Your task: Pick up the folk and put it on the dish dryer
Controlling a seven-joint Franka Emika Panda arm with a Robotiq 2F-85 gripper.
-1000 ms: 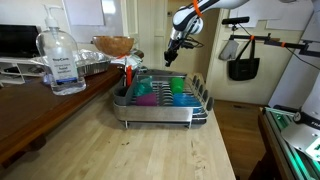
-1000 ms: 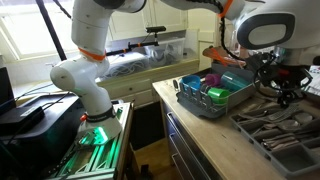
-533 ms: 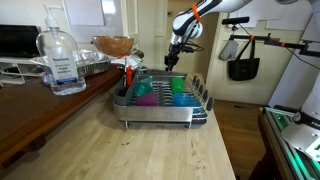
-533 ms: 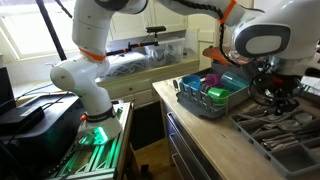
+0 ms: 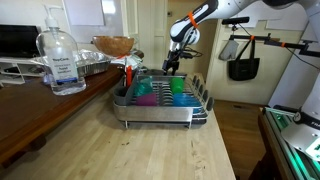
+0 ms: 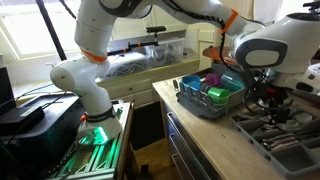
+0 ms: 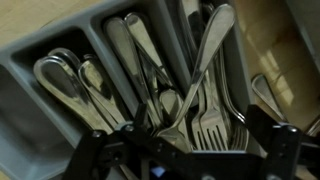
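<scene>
Next, my gripper turns and moves down toward the topmost fork below, one finger to each side of the fork's handle [image 7: 188, 105], which slants across the others.
In the wrist view several forks [image 7: 208, 126] lie bunched in a compartment of a grey cutlery tray [image 7: 30, 120], with spoons [image 7: 62, 80] in the compartments beside them. My gripper [image 7: 190, 148] hangs open just above the forks. One dark finger is on each side and nothing is between them. In both exterior views the gripper [image 5: 172, 63] [image 6: 272, 100] hangs over the cutlery tray [image 6: 285, 135], past the dish dryer. The dish dryer [image 5: 160, 116] [image 6: 198, 105] is a silver wire rack with coloured cups inside.
On the dark counter stand a hand sanitiser bottle [image 5: 62, 62], a foil tray [image 5: 88, 66] and a wooden bowl [image 5: 113, 45]. A black bag [image 5: 243, 66] hangs on a stand behind. The robot's white base [image 6: 85, 92] stands beside the counter.
The arm has swung and brought the gripper lower over the cutlery tray. The dish dryer and its cups have not moved.
</scene>
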